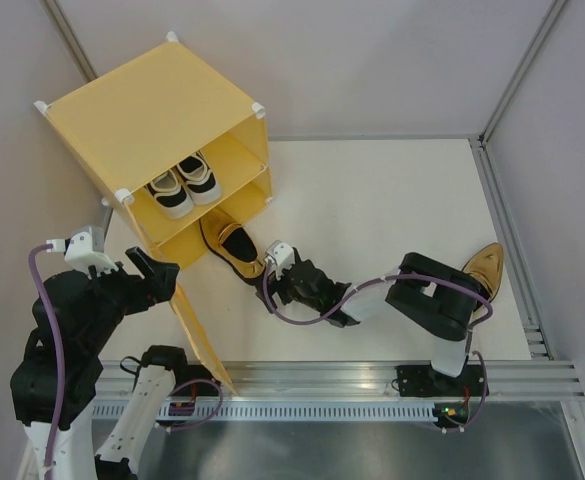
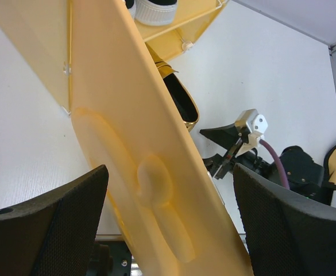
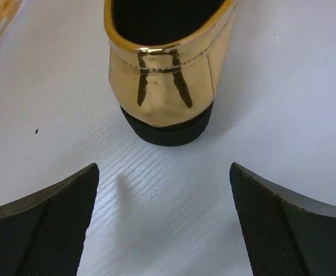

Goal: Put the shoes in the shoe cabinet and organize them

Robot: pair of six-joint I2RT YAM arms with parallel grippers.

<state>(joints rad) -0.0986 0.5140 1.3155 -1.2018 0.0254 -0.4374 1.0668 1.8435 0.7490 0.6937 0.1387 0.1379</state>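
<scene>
My right gripper will advance to the left in the top view around the gold slip-on's heel [image 1: 251, 270] [image 3: 166, 80] ahead of its fingers, because the heel sticks out of the compartment.
The yellow shoe cabinet [image 1: 142, 110] stands at the back left, its door [image 1: 200, 335] swung open. Two white-and-black sneakers [image 1: 184, 183] sit side by side on its upper shelf. One gold slip-on [image 1: 234, 250] lies toe-first in the mouth of the lower compartment with its heel [image 3: 166, 80] sticking out. My right gripper [image 1: 268, 272] is open and empty just behind that heel, not touching it. The other gold slip-on [image 1: 484, 264] lies at the right, partly hidden by my right arm. My left gripper [image 1: 162, 272] is open, with a finger [image 2: 47, 227] on each side of the door [image 2: 139, 172].
The white table top [image 1: 392, 200] ends at a metal rail [image 1: 372, 375] in front and frame posts at the right. The open door stretches from the cabinet toward the near rail, between my two arms. Grey walls close in the back and sides.
</scene>
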